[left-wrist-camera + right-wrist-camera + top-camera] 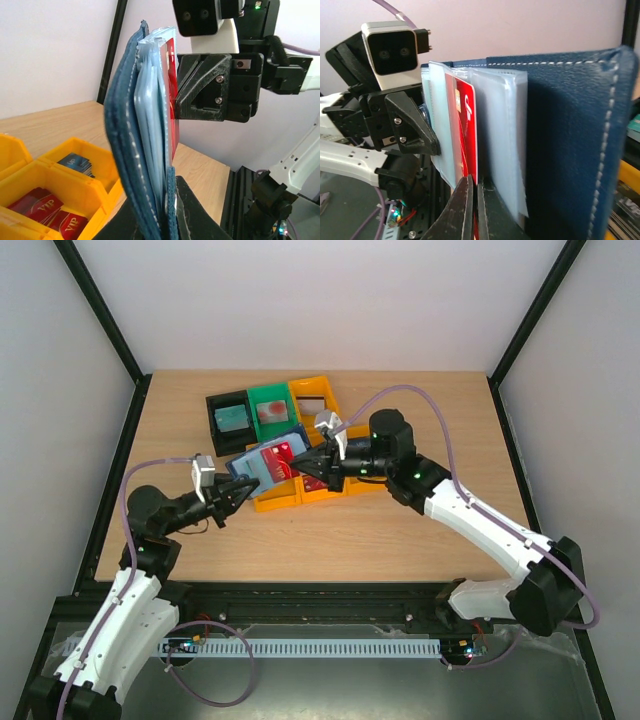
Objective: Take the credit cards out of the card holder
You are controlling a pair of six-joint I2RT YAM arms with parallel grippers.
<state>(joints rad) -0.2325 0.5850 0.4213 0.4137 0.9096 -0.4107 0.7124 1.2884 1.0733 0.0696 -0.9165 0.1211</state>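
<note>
The left gripper next needs to go back and down and let go of the wallet (122,150) on the bare near tabletop, which is below and back from that gripper, clear of bins.
The card holder (262,466) is an open navy wallet with pale blue sleeves, held in the air between both arms. My left gripper (243,487) is shut on its lower edge; in the left wrist view the wallet (122,150) stands edge-on in that gripper (167,202). My right gripper (306,463) is shut on the edge of a red credit card (282,451) that sticks out of a sleeve. In the right wrist view this gripper (475,182) pinches the red card (466,130) beside the navy cover (570,140).
A black bin (229,418), a green bin (271,410) and an orange bin (313,395) stand at the back. Yellow bins (275,500) lie under the wallet; in the left wrist view they hold red VIP cards (45,205) and a blue card (75,162).
</note>
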